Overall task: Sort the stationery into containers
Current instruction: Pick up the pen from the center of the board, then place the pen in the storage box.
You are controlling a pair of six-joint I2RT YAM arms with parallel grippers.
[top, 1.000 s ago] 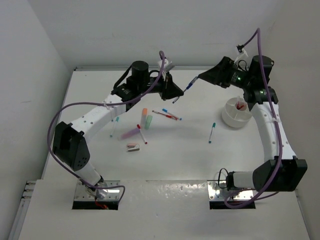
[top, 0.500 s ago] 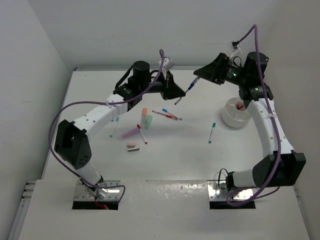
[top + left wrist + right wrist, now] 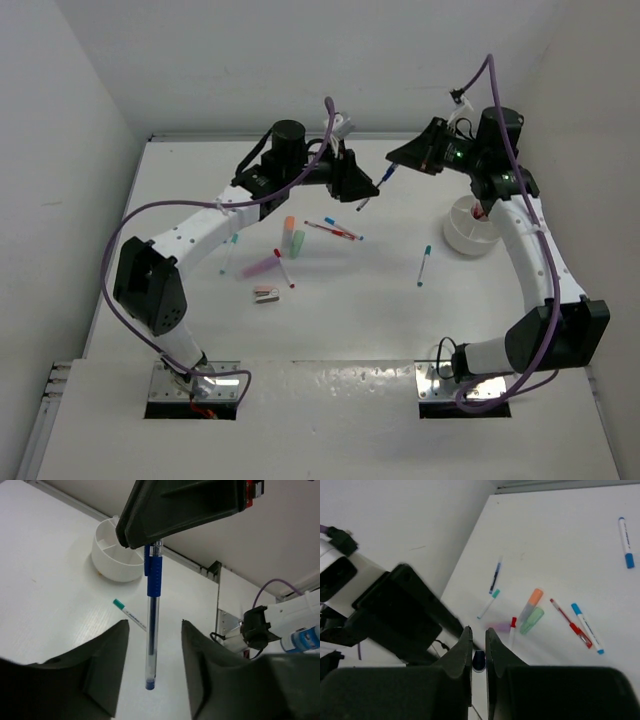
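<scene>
My right gripper should swing the pen sideways over the white tub (image 3: 460, 240) and let it go, because the tub is below my right gripper and to its right in the top view.
A blue pen (image 3: 375, 186) hangs in the air over the far middle of the table, between my two grippers. My right gripper (image 3: 392, 163) is shut on its upper end, and the pen's dark blue end (image 3: 479, 661) sits pinched between the fingers (image 3: 478, 630). My left gripper (image 3: 154, 622) is open around the pen's clear barrel (image 3: 152, 630), with a gap on each side. The white tub (image 3: 460, 240) stands at the right, below the right arm, with something red inside. It also shows in the left wrist view as a white tub (image 3: 112, 567).
On the table lie an orange highlighter (image 3: 288, 228), a green highlighter (image 3: 297, 243), a pink highlighter (image 3: 260, 266), a red-capped pen (image 3: 285, 268), a red pen (image 3: 330, 230), a teal-capped pen (image 3: 423, 265) and a small block (image 3: 265, 294).
My right gripper has come in and shut on the blue pen's upper end. My left gripper, which was shut on the pen, has opened.
</scene>
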